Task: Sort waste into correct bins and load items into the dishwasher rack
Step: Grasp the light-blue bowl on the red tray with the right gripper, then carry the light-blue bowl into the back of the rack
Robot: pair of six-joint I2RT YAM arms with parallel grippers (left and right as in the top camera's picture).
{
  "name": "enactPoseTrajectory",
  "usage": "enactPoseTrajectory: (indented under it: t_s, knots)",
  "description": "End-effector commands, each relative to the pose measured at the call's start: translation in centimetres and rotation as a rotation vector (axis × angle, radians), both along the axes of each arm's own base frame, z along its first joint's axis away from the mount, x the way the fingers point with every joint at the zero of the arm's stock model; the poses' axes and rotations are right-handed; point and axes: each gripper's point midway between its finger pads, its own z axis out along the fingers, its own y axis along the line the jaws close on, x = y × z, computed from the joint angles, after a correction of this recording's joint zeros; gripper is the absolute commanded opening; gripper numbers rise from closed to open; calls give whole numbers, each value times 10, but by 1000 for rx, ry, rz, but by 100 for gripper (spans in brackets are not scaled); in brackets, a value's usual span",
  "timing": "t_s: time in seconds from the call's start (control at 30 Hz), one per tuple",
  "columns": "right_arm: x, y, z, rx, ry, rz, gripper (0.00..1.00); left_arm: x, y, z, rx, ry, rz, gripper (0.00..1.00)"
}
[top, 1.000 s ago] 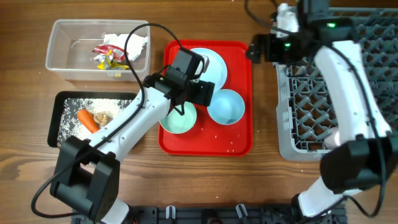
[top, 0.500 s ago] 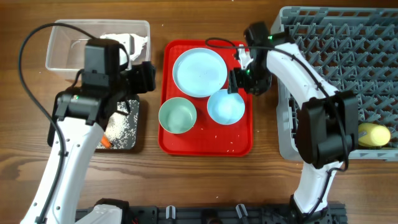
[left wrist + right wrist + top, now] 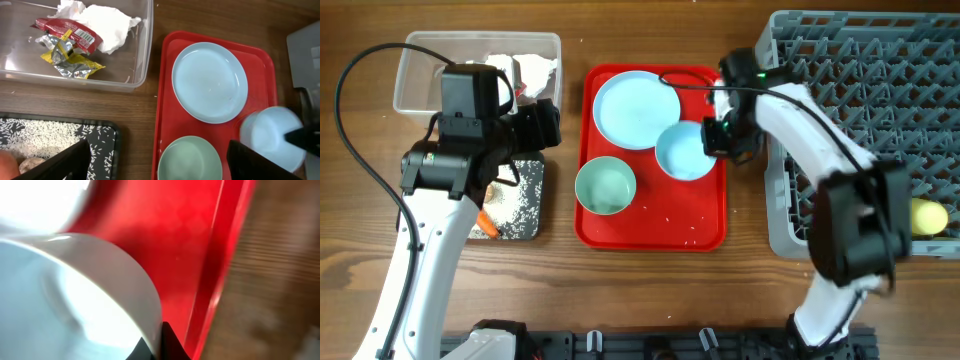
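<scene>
Slots at the grey rack's far, tray-side corner (image 3: 832,36) are empty. Next, my right gripper lifts the bowl off the red tray (image 3: 650,232) outward over there and releases it.
My right gripper (image 3: 716,136) is shut on the right rim of the pale blue bowl (image 3: 683,151) over the red tray (image 3: 650,232). In the right wrist view its dark fingertips (image 3: 165,342) pinch the bowl's wall (image 3: 142,295). The light-blue plate (image 3: 637,108) and the teal bowl (image 3: 605,186) rest on the same tray. My left gripper (image 3: 160,165) hangs open left of the red tray, between the clear tub and the black tray, holding nothing. The clear tub (image 3: 415,70) holds the napkin (image 3: 107,25) and wrappers (image 3: 67,45). Rice (image 3: 45,137) and a carrot piece (image 3: 490,228) lie in the black tray (image 3: 538,200).
The grey dishwasher rack (image 3: 860,110) fills the right side, with a yellow cup (image 3: 928,215) in its near right corner. A few rice grains lie on the red tray's floor (image 3: 670,225). Bare wood runs between the clear tub and black tray and the red tray.
My right gripper has shut on the pale blue bowl's rim and the bowl has shifted toward the far side of the tray. My left arm rose and moved well to the left.
</scene>
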Motion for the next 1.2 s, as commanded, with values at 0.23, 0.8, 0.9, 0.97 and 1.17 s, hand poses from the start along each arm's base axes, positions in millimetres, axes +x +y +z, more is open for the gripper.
enactPoseTrajectory:
  t_s: [0.23, 0.8, 0.9, 0.97, 1.17]
  knots:
    - [18, -122, 215, -498, -744, -316, 4, 5, 4, -8, 9, 23, 18, 96]
    - [156, -214, 162, -1259, -753, -114, 4, 17, 0, -63, 15, 178, 9, 100]
    - [161, -229, 171, -1278, -780, -149, 4, 17, 0, -62, 15, 178, 9, 100]
    - [162, -236, 167, -1290, -761, -135, 4, 17, 0, -62, 14, 174, 9, 100]
    - [171, -237, 123, -1307, -670, -34, 4, 18, 0, -62, 14, 171, 9, 100]
